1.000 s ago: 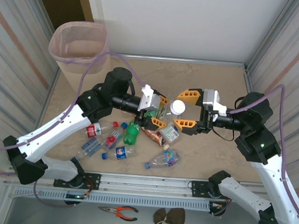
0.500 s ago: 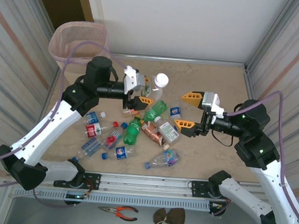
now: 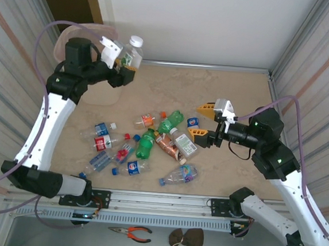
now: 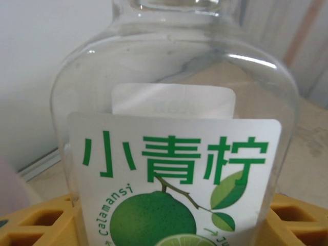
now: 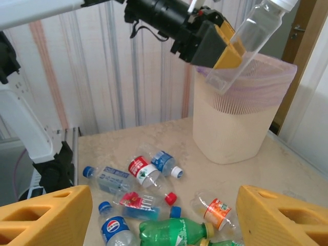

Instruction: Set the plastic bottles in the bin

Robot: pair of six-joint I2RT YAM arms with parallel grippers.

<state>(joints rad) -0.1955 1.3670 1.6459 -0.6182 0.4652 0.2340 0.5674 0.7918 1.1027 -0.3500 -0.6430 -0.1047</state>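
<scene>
The bin's opening [image 3: 94, 33] is outward, toward the brown door, and the bottle is still in the air beside the bin, so my left gripper should next carry the bottle over that opening and let go.
My left gripper [image 3: 123, 63] is shut on a clear plastic bottle [image 3: 131, 51] with a white cap and a white label showing a green lime [image 4: 174, 169]. Its yellow fingers [image 4: 31, 225] press on both sides of it. The bottle [image 5: 251, 36] hangs tilted, cap up, with its base at the near rim of the pale pink bin [image 5: 236, 128]. Several more plastic bottles [image 3: 146, 144] lie scattered on the table's middle. My right gripper [image 3: 202, 121] hovers open and empty just right of that pile, and its fingers [image 5: 46, 215] frame the bottles below.
The left arm [image 3: 70, 77] covers most of the bin [image 3: 101, 91] from above. Corrugated walls close in the table on the left and right, with a white wall behind. Pliers [image 3: 135, 231] and a brown cloth lie below the front rail.
The left arm has swung up and to the left from the table's middle to the bin, carrying the white-capped bottle. The right gripper has moved down slightly and stays open.
</scene>
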